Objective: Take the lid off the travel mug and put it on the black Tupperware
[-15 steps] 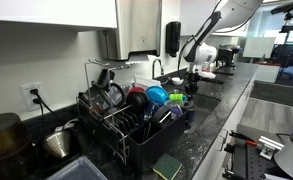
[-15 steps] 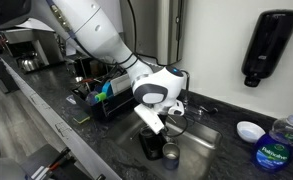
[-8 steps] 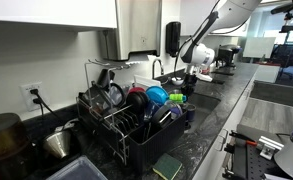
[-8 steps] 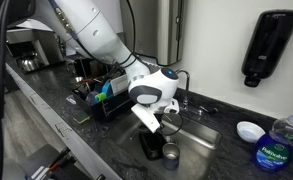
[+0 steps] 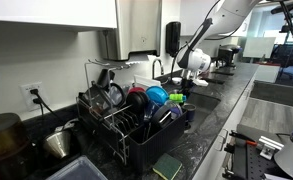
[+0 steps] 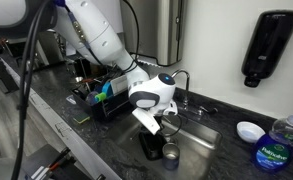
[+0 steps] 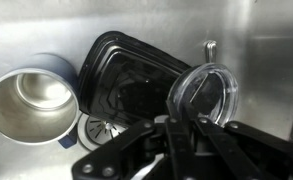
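Observation:
My gripper should next lower the clear round lid toward the black Tupperware's end (image 6: 147, 141) (image 7: 189, 94) away from the travel mug, and then open.
In the wrist view the travel mug (image 7: 31, 100) stands open at the left, blue outside with a bare steel inside. The black Tupperware (image 7: 116, 70) lies beside it, in the middle of the steel sink. My gripper (image 7: 183, 125) is shut on the edge of the clear round lid (image 7: 208, 92), which hangs over the right end of the Tupperware. In an exterior view the gripper (image 6: 158, 128) hovers low over the sink, just above the Tupperware (image 6: 149, 146) and the mug (image 6: 170, 152). The lid is too small to make out there.
A sink drain (image 7: 106, 130) lies below the Tupperware. A black dish rack (image 5: 126, 120) full of bowls and cups stands beside the sink. A faucet (image 6: 178, 82), a white bowl (image 6: 250, 130), a dish soap bottle (image 6: 276, 150) and a wall soap dispenser (image 6: 263, 47) surround the basin.
The wrist has shifted slightly sideways over the sink with the lid still held. The mug and Tupperware have not moved.

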